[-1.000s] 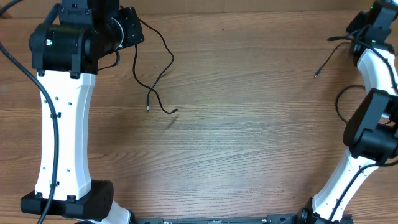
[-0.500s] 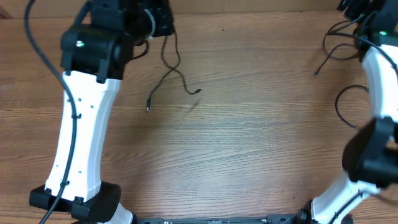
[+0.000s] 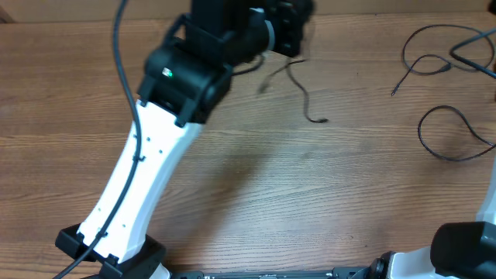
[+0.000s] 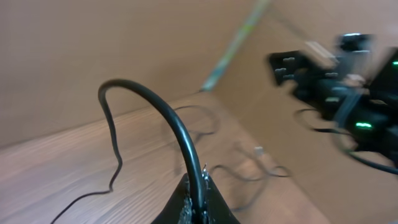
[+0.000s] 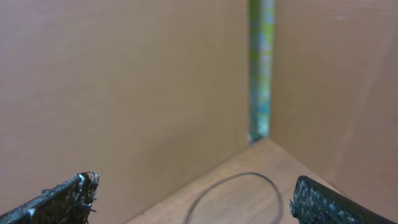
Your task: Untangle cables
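The second cable's loose loops lie to the right in the overhead view. My left gripper comes down toward them next, because the wood just beside them lies bare.
My left gripper (image 3: 290,35) is at the back middle of the table, shut on a thin black cable (image 3: 317,120) that hangs from it and trails onto the wood. In the left wrist view that cable (image 4: 163,111) arches up out of the shut left gripper (image 4: 198,200). A second cable (image 3: 419,133) lies in loose loops at the right side of the table. The right gripper (image 5: 199,196) is open, with nothing between its fingers, and a loop of cable (image 5: 244,178) lies on the table beyond it. This gripper is outside the overhead view.
Brown walls enclose the table's back and right side, meeting at a corner (image 5: 261,81). The left arm (image 3: 155,155) slants across the left half of the table. The right arm's base (image 3: 465,248) sits at the front right. The right arm (image 4: 348,93) shows in the left wrist view.
My left arm has swung right along the back, carrying its cable with it. The right gripper opened, its cable now lies on the table, and it left the overhead view.
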Controlling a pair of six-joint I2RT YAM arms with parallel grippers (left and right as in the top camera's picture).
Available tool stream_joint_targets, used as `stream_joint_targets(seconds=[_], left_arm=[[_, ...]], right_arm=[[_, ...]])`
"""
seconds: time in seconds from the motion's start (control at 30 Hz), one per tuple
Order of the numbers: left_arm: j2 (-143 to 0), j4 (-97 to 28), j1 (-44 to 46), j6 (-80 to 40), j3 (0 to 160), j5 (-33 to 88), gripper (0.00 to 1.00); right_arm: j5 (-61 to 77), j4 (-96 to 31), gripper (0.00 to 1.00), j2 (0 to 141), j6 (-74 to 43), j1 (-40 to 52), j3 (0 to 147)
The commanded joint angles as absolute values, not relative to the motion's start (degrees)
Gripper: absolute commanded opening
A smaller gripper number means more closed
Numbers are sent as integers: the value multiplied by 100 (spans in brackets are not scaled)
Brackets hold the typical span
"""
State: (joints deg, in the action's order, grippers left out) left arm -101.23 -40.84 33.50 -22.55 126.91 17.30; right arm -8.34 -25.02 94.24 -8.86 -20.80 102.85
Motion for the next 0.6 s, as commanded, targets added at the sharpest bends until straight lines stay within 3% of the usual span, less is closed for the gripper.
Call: stream_joint_targets(seconds=[0.0,0.33,0.57], left_arm=[[-10265,-3647,3531,-2349,12766,2174,4],[-11695,-3708,3553,-2432,12766,1599,4],[-12982,-2823,3697,-2641,12766,1317,4]], right_arm=[[-847,-2604,100,9032,-849,-2320,10324],[-462,-2810,100,8888,-871,-2408,10313],[-434,-2915,100,8888,-871,-2408,10313]])
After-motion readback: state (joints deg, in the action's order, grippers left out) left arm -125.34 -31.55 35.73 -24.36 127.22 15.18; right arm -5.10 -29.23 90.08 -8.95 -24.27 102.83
